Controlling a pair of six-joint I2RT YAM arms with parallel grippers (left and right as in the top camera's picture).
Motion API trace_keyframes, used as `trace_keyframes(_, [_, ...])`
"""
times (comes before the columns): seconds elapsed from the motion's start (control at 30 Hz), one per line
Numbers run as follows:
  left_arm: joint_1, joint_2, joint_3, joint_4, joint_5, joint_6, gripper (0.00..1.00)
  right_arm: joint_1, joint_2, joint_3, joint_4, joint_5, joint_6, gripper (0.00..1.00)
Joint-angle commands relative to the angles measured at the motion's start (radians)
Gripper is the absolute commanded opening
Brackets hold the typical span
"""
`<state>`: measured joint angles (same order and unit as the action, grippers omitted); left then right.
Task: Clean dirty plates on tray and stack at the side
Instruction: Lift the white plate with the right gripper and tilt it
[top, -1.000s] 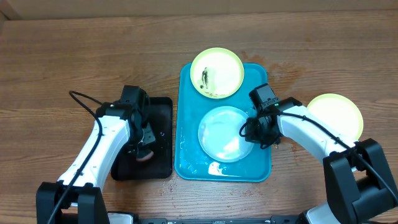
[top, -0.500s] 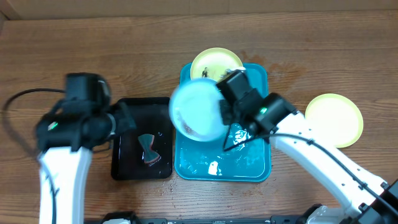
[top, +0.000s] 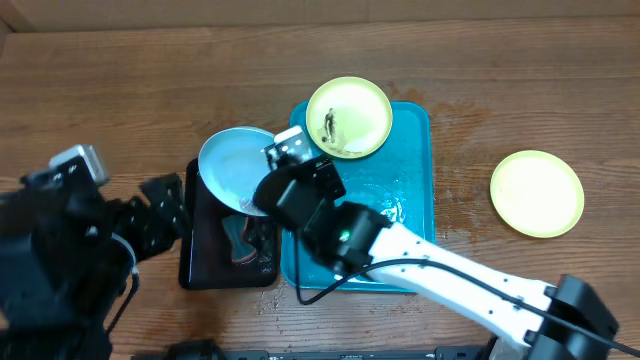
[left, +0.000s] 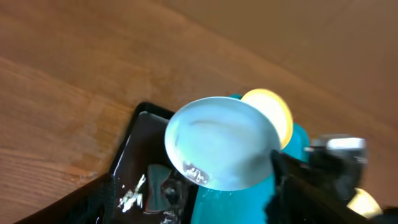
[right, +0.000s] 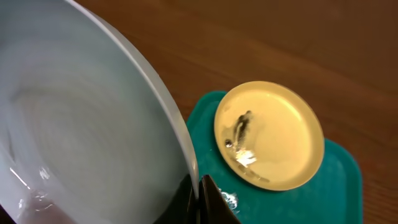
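Note:
My right gripper holds the plate and next needs to swing to the right in the overhead view. It should release the plate onto the separate yellow-green plate, since that one lies completely off the tray.
My right gripper (top: 264, 198) is shut on the rim of the light blue plate (top: 236, 165) and holds it tilted above the black tray (top: 205, 262). The right wrist view shows its fingertips (right: 205, 194) pinching that rim, with the light blue plate (right: 81, 124) filling the left side. One yellow-green plate (top: 348, 117) with a dark smear rests on the far end of the turquoise tray (top: 410, 240). Another yellow-green plate (top: 537, 193) lies on the table at the right. My left gripper (top: 160, 215) is raised at the left, open and holding nothing.
A small dark scrubbing pad (top: 238, 243) lies in the black tray, with wet specks around it. Water droplets sit on the turquoise tray's floor (top: 392, 212). From the left wrist, the blue plate (left: 221, 149) hangs over the black tray (left: 134, 155).
The right arm lifted the blue plate off the turquoise tray and carried it left over the black tray. The left gripper let go of the pad, opened and rose to the left.

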<state>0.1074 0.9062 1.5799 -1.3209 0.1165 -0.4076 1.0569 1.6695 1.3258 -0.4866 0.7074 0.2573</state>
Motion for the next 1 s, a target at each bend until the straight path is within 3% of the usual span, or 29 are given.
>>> trace_keyframes(0.0, [0.006,-0.005,0.012,-0.002,0.003,0.019,0.87,0.055,0.005,0.018,0.028,0.264,0.0,0.04])
trace_keyframes(0.13, [0.006,-0.005,0.011,-0.006,0.004,0.019,0.89,0.111,0.006,0.018,0.036,0.43,-0.002,0.04])
trace_keyframes(0.3, [0.006,-0.005,0.011,-0.006,0.003,0.019,0.93,0.175,0.006,0.018,0.036,0.502,-0.068,0.04])
trace_keyframes(0.97, [0.006,-0.003,0.011,-0.006,0.004,0.019,0.99,0.222,0.006,0.018,0.037,0.531,-0.11,0.04])
